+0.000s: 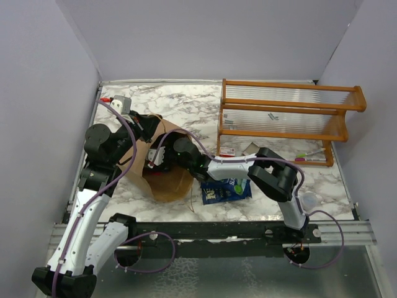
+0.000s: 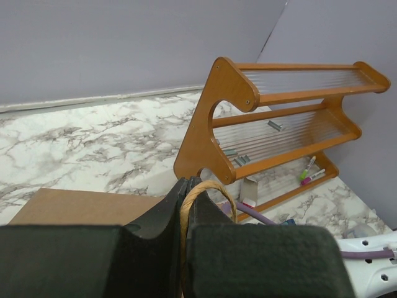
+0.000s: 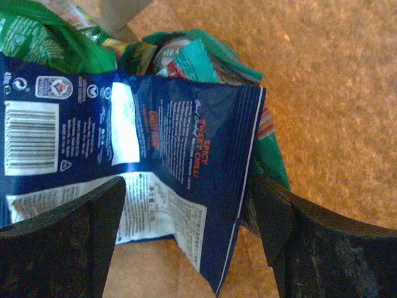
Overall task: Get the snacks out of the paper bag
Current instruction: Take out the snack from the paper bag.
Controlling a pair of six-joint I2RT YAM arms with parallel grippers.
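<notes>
My right gripper will move slightly farther into the bag and close its open fingers on the dark blue packet's crimped edge [image 3: 233,202], because that edge is between them.
The brown paper bag [image 1: 166,181] lies tipped with its mouth toward the right arm. My left gripper [image 1: 146,128] is shut on the bag's twisted-paper handle [image 2: 208,190], which runs between its fingertips in the left wrist view [image 2: 188,186]; the bag's brown side [image 2: 80,208] shows below. My right gripper [image 1: 160,160] is inside the bag. It is open [image 3: 186,205], its fingers on either side of a dark blue snack packet [image 3: 173,124]. Green [image 3: 43,37] and teal [image 3: 198,59] packets lie behind it. Another dark blue packet [image 1: 226,189] lies on the table outside the bag.
The orange-brown wooden rack [image 1: 282,121] stands at the back right, also in the left wrist view [image 2: 279,124], with a small red-and-white packet [image 1: 227,151] and markers [image 1: 309,156] on its lowest shelf. Grey walls enclose the marble table [image 1: 186,102].
</notes>
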